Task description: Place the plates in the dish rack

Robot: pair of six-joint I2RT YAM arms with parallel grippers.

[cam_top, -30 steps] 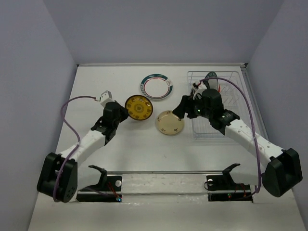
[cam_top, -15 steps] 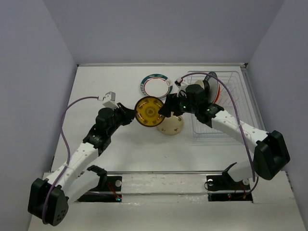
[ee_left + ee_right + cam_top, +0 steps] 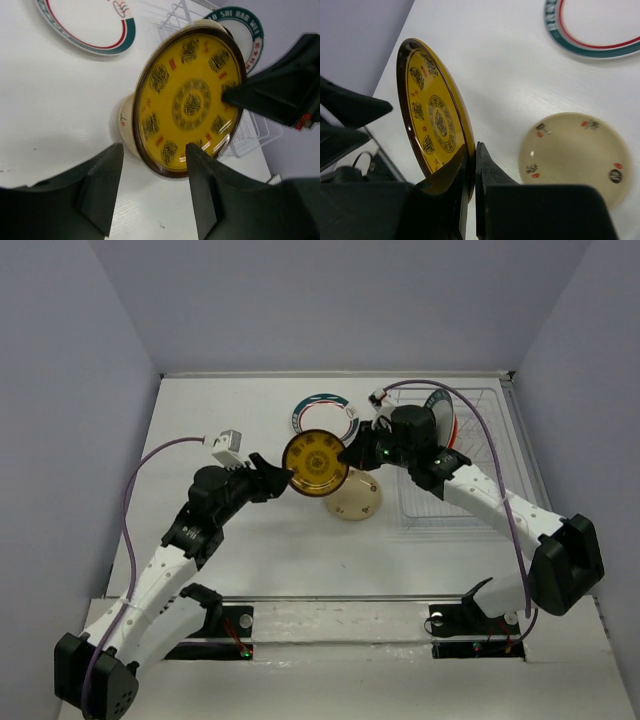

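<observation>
The robot's right hand has to go up and turn over the wire dish rack next, then lower the mustard plate into empty wires past the upright plate with the patterned rim.
A mustard-yellow patterned plate point(image 3: 315, 462) hangs upright above the table's middle, and my right gripper point(image 3: 347, 454) is shut on its right rim point(image 3: 468, 165). My left gripper point(image 3: 281, 480) is open just left of that plate point(image 3: 186, 100), its fingers spread wide and off the rim. A cream plate point(image 3: 358, 502) lies flat under the held one point(image 3: 575, 155). A white plate with a green and red rim point(image 3: 325, 416) lies flat at the back. The wire dish rack point(image 3: 470, 455) stands at the right with a patterned-rim plate point(image 3: 245, 30) upright in it.
The right arm point(image 3: 470, 490) stretches over the rack's front. A purple cable loops over the rack. Two black stands point(image 3: 215, 615) sit at the near edge. The grey walls close in on both sides.
The left gripper let go of the mustard plate and opened wide; the right gripper closed on its right rim. The plate rose a little toward the right.
</observation>
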